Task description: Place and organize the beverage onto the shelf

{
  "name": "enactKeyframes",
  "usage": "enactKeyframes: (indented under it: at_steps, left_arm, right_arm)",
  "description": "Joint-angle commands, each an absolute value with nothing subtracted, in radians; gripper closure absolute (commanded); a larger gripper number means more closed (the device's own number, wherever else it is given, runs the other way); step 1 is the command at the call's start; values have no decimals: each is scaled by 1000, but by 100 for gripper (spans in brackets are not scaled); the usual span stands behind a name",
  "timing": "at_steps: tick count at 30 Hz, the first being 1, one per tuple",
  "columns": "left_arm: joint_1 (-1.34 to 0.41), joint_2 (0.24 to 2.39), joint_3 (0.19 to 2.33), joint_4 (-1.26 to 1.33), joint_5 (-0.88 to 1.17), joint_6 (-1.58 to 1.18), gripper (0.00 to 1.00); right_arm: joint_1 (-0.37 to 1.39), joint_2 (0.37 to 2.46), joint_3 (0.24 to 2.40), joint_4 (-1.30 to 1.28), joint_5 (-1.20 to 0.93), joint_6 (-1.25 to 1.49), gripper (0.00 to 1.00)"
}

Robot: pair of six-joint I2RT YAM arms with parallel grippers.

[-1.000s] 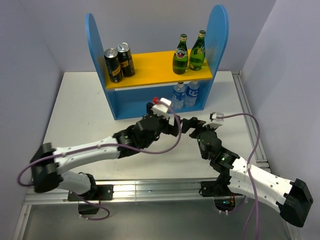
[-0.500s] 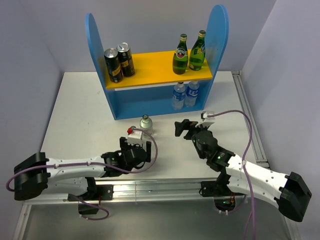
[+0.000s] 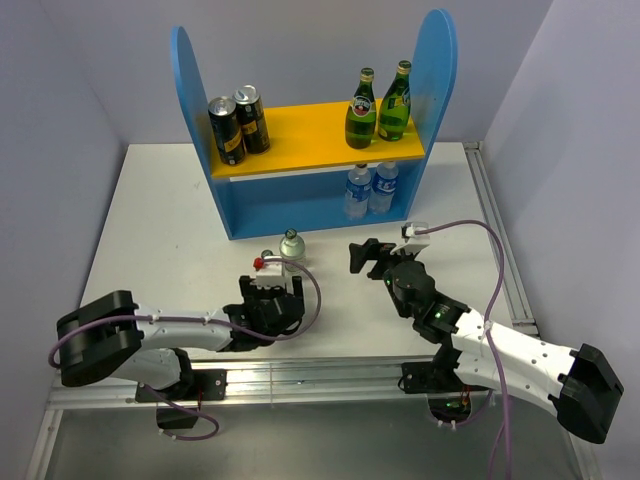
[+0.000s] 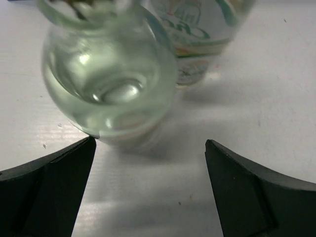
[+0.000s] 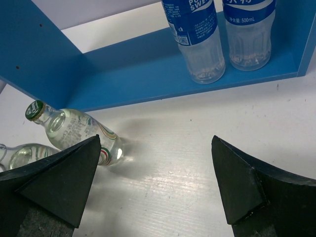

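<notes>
My left gripper should move outward next and bring its open fingers around the nearer squat bottle [image 3: 267, 255] [image 4: 113, 84], because that bottle is standing on the tabletop just outward of them.
The blue shelf [image 3: 190, 90] holds two green glass bottles [image 3: 377, 106] on the right of its orange-yellow upper board. Two blue-labelled water bottles [image 3: 368, 188] stand on the lower level and also show in the right wrist view [image 5: 195, 39]. Two squat clear bottles stand on the table before the shelf: one [image 3: 291, 243] in plain sight, the other [image 3: 266, 253] partly hidden by my left wrist. My left gripper [image 3: 272, 284] is open, and the nearer squat bottle [image 4: 108, 84] stands just ahead of its jaws [image 4: 149, 143]. My right gripper [image 3: 362, 253] is open and empty [image 5: 155, 140], right of the squat bottles [image 5: 74, 131].
Two dark cans [image 3: 238, 123] stand on the left of the upper board. The lower level's left half [image 3: 280, 205] holds nothing. Grey walls close in left and right. A metal rail [image 3: 495, 230] runs along the table's right edge.
My left arm has drawn back from the shelf front to the near part of the table, uncovering the squat bottles. My right gripper has shifted slightly left.
</notes>
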State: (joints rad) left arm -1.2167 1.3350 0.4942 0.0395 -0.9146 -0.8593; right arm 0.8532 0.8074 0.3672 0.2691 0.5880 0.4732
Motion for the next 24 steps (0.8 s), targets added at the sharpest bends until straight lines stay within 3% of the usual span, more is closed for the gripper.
enactKeyframes:
  at_steps: [1,16,22,24]
  left_arm:
    - [-1151,1354,509,146,-942,-861,1]
    - [-956,1499,545,386,-836,-689,3]
    - [-930,1562,597,440,-830,-632,33]
    - [-922,1581,612,457,-827,-620,35]
  right_arm:
    - [857,805,380,304,597,460,0]
    - [857,818,383,308,601,459,0]
    - [859,821,385,307,606,457,0]
    - [859,819,385,307,606,457,0]
